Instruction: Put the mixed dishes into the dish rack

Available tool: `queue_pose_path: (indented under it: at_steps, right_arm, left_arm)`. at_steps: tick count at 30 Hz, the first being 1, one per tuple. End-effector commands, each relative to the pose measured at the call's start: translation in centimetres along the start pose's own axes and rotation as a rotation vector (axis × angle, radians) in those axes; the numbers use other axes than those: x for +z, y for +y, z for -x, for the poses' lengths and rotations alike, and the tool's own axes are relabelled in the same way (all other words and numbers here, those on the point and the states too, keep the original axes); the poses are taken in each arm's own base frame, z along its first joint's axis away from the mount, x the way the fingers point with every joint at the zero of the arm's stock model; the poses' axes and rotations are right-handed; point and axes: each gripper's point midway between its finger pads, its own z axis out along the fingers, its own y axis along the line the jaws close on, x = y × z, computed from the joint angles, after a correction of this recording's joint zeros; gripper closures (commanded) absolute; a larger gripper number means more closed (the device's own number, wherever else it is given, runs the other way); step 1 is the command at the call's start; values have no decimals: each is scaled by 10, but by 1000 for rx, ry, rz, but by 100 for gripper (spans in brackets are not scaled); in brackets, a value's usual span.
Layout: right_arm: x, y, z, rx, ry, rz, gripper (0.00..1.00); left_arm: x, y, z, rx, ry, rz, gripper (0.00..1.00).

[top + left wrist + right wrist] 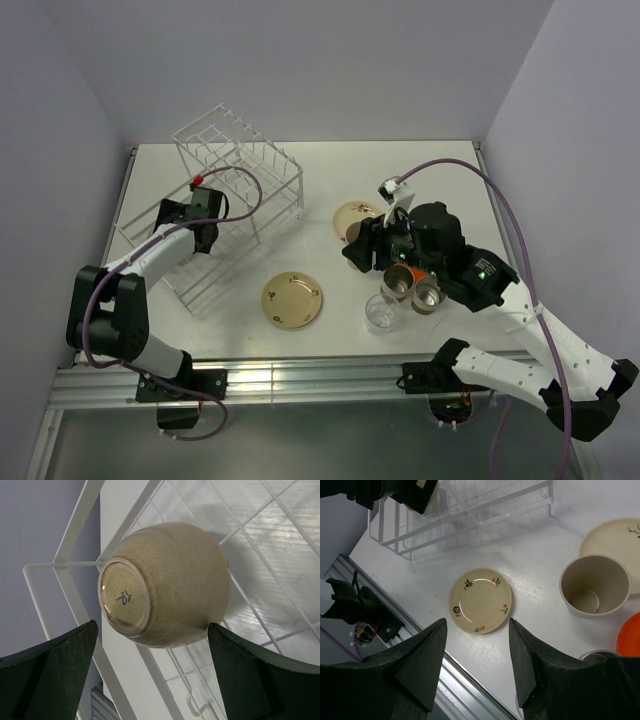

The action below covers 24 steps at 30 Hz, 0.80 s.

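Note:
The beige cup (595, 585) stands open below, so my right gripper's fingers will next go down to the right in the wrist view, astride the cup's rim by the orange plate.
The white wire dish rack (240, 160) stands at the back left. My left gripper (192, 215) hangs over its low tray section and hides the bowl in the top view. In the left wrist view a speckled beige bowl (170, 580) lies bottom-up on the rack wires (260, 560) between my open left gripper's (152, 630) jaws. My right gripper (362, 248) is open and empty above the table. Its wrist view shows the open gripper (477, 625), a small cream plate (481, 600), the tall beige cup (595, 585), another cream plate (615, 540) and the orange plate (630, 635).
Two metal cups (400, 282) (428, 293) and a clear glass (382, 313) stand by the right arm near the front edge. The small cream plate (293, 299) lies at front centre, and a cream plate (355, 215) of similar size lies partly under the right gripper.

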Motion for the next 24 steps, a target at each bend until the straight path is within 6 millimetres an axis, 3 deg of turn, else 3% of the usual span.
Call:
queue_pose_path:
  at_steps: [1, 7, 11, 19, 24]
  right_arm:
    - [-5, 2, 10, -3, -43, 9, 40]
    - [2, -6, 4, 32, -19, -38, 40]
    - [10, -17, -2, 53, 11, -101, 40]
    - [9, -16, 2, 66, 1, -104, 40]
    - [10, -27, -1, 92, 13, -176, 40]
  left_arm:
    - [-1, 20, 12, -103, -18, 54, 1]
    - [-2, 39, 13, -141, -23, 83, 1]
    - [-12, 33, 11, -165, -50, 7, 1]
    - [-33, 34, 10, -231, -110, -40, 1]
    - [-54, 21, 16, -257, -168, -111, 1]
